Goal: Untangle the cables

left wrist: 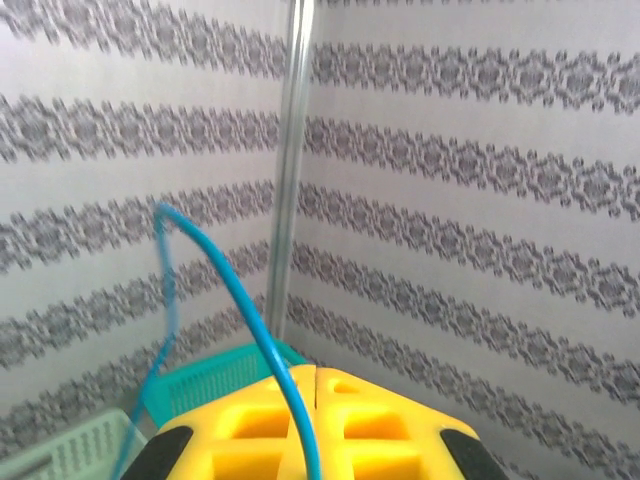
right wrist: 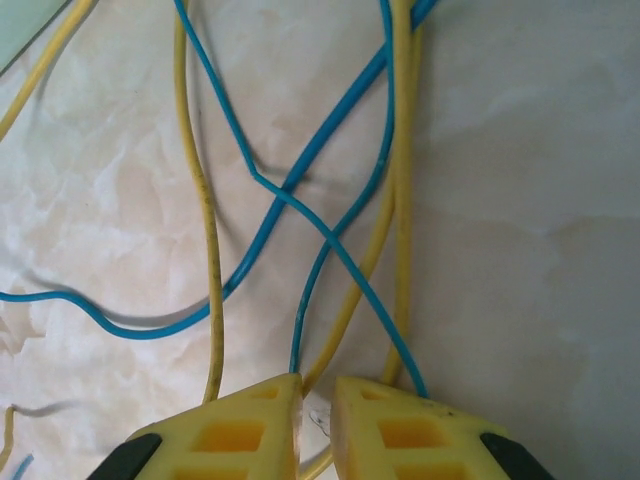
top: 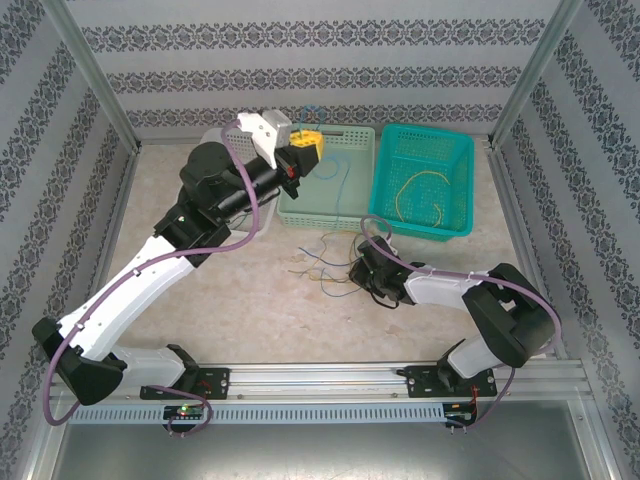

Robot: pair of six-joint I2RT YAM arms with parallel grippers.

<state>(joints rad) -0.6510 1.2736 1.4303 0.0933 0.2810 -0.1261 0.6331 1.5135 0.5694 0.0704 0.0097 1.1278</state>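
Observation:
Next, my left gripper should tip its fingers down and lower them to release the dangling blue cable inside, since the bottom of the light green basket (top: 322,192) lies below.
Several thin cables (top: 325,265) in yellow and blue lie tangled on the table in front of the baskets. My left gripper (top: 306,145) is raised over the light green basket, shut on a blue cable (left wrist: 235,285) that arcs up out of its closed yellow fingertips (left wrist: 316,370) and hangs down toward the basket (top: 340,175). My right gripper (top: 358,272) is low over the tangle. Its jaws (right wrist: 318,385) stand a narrow gap apart, and a yellow cable (right wrist: 328,350) runs into that gap. A blue cable (right wrist: 362,293) crosses just ahead of the fingers.
A light green basket (top: 325,222) stands at the back centre. A teal basket (top: 420,232) to its right holds a yellow cable (top: 420,195). A white container (top: 215,135) sits behind the left arm. Patterned walls and metal posts enclose the table.

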